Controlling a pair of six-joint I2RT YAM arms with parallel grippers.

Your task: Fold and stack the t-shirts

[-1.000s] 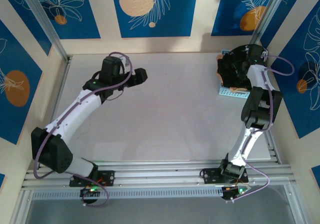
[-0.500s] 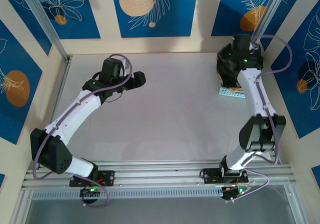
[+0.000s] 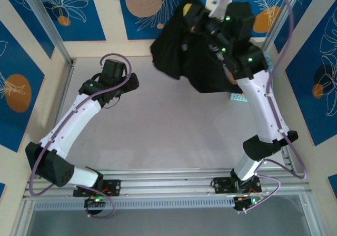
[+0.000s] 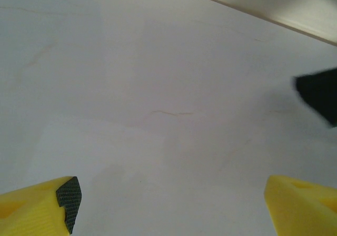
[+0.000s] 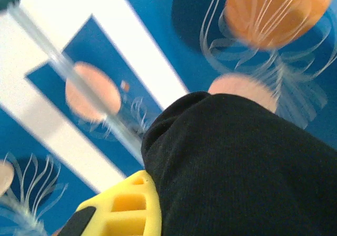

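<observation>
I need to carry the black t-shirt [image 3: 184,62] back and down over the open middle of the table with my right gripper next, and then I will release it there.
The black t-shirt [image 3: 184,62] hangs bunched in the air over the table's far right part, and my right gripper [image 3: 194,21] is shut on its top. In the right wrist view the black cloth [image 5: 247,167] presses against my yellow finger [image 5: 124,209], and the other finger is hidden by it. A sliver of tan cloth [image 3: 230,78] shows beside the right arm, above the basket. My left gripper [image 3: 131,82] hovers over the bare table at the far left, open [image 4: 171,204] with nothing between its fingers. A dark edge of the shirt [image 4: 318,94] shows at the right of the left wrist view.
The light blue perforated basket [image 3: 238,97] stands at the far right, mostly covered by the hanging shirt and the right arm. Blue patterned walls close in the back and sides, with metal posts [image 3: 47,25] at the corners. The white table [image 3: 168,130] stretches between the arms.
My right gripper shut down in the basket, then rose up and to the left with the black t-shirt. The left gripper drew back slightly to the left.
</observation>
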